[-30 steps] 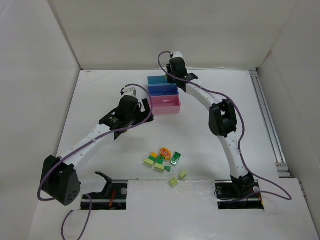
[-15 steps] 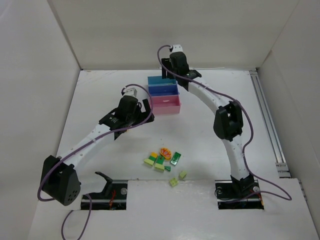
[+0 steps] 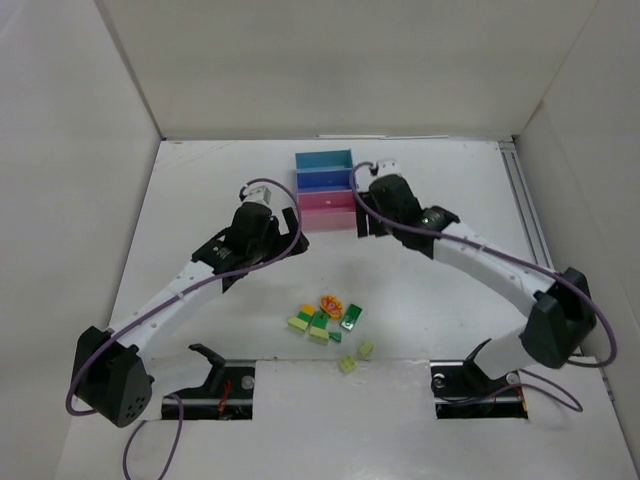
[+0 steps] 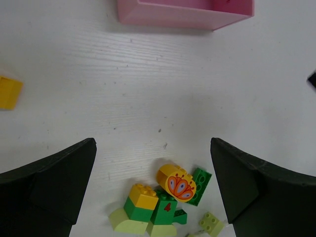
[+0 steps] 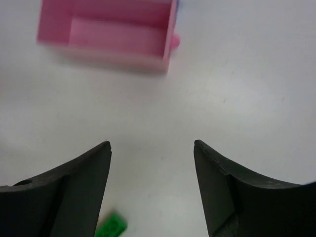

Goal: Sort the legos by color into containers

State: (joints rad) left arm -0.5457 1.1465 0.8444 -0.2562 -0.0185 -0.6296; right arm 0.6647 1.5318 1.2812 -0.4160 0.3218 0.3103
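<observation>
The light green lego (image 3: 366, 350) nearest the dark green brick lies free, below the right gripper and nearer the robot's base, so the gripper should move back and down onto it.
The containers stand in a row at the back: teal tray (image 3: 323, 160), blue tray (image 3: 325, 179), pink tray (image 3: 328, 212). The legos lie in a loose pile (image 3: 325, 318) near the front edge. Among them are a yellow cylinder with an orange print (image 4: 177, 181), a dark green brick (image 4: 200, 178), a yellow-on-green stack (image 4: 142, 196) and a light green brick (image 4: 211, 222). One yellow brick (image 4: 9, 92) lies apart to the left. My left gripper (image 4: 153, 140) hangs open just left of the pink tray (image 4: 182, 12). My right gripper (image 5: 152, 143) is open and empty beside the pink tray (image 5: 118, 37), with a green brick (image 5: 111, 226) below it.
White walls close the table on three sides. A metal rail (image 3: 535, 240) runs along the right edge. Both arm bases (image 3: 220, 385) (image 3: 478, 385) and their purple cables sit at the near edge, in front of the pile, to either side.
My right arm has swung back from over the teal and blue trays to the pink tray's right side, and its jaws have opened. The left arm has shifted slightly.
</observation>
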